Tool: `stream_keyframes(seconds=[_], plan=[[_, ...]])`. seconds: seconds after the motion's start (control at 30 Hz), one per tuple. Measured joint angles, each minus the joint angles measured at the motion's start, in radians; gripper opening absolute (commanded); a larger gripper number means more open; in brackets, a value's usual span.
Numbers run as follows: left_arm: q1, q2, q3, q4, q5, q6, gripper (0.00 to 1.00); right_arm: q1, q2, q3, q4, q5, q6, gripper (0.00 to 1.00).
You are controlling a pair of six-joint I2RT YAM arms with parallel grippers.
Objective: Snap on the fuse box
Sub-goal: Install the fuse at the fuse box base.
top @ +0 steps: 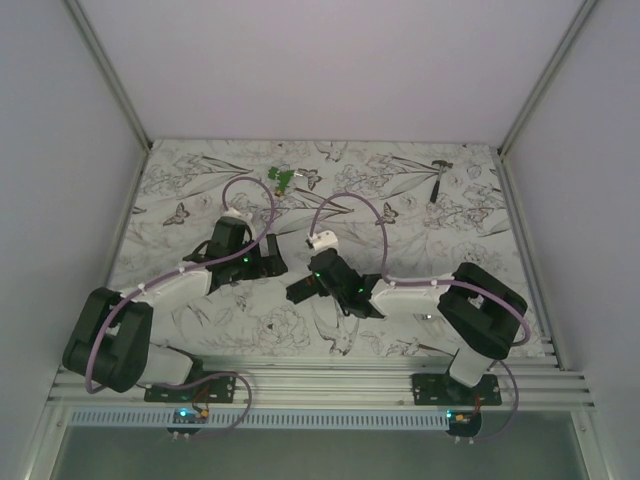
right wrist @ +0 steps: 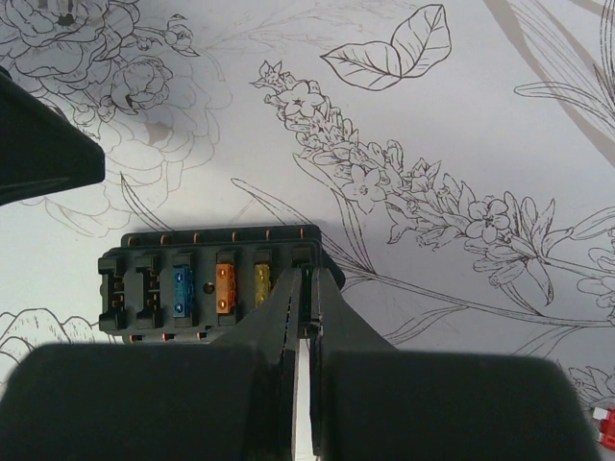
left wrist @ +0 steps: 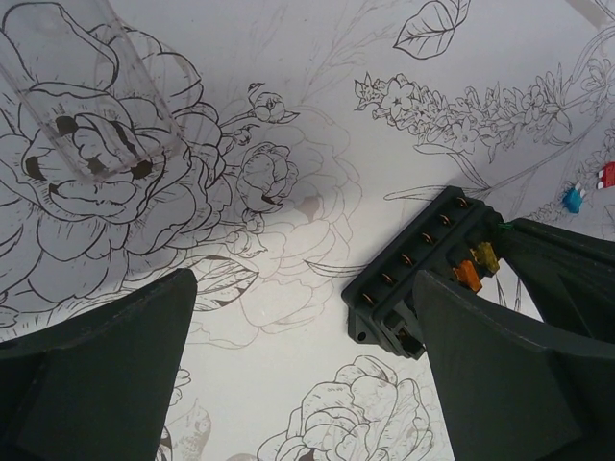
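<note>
The thin green fuse is already standing at the box's end slot [right wrist: 307, 277], so my right gripper needs to shift outward next with a turn, stay over that slot, and release it.
The fuse box [right wrist: 163, 288] is a black block lying flat on the flower-print table, with blue, orange and yellow fuses in its slots and two empty slots at its left end. My right gripper [right wrist: 307, 293] is shut on a thin green fuse [right wrist: 306, 277] held at the box's rightmost slot. In the left wrist view the box [left wrist: 413, 259] lies just by my right finger [left wrist: 519, 365]. My left gripper [left wrist: 307, 307] is open and empty, beside the box and holding nothing. In the top view the box [top: 303, 291] sits between both grippers.
A clear plastic cover [left wrist: 96, 106] lies on the table beyond the left gripper. Tiny loose red [left wrist: 606, 175] and blue [left wrist: 573, 200] fuses lie to the right. A small green part [top: 283, 179] and a small hammer-like tool [top: 440, 178] lie at the back.
</note>
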Motion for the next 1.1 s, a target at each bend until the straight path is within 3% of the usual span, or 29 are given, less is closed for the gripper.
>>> stream_keyframes(seconds=[0.53, 0.8, 0.9, 1.1], plan=[[0.0, 0.0, -0.001, 0.0, 0.0, 0.0, 1.0, -0.001, 0.022, -0.007, 0.051, 0.039, 0.045, 0.0], [0.0, -0.01, -0.001, 0.0, 0.011, -0.005, 1.0, -0.041, 0.055, 0.089, -0.079, 0.12, 0.147, 0.0], [0.0, -0.011, -0.001, 0.0, 0.029, -0.017, 1.0, -0.048, 0.068, 0.131, -0.15, 0.143, 0.172, 0.11], [-0.001, -0.011, -0.001, 0.0, 0.065, -0.046, 1.0, -0.053, 0.055, 0.164, -0.259, 0.146, 0.177, 0.23]])
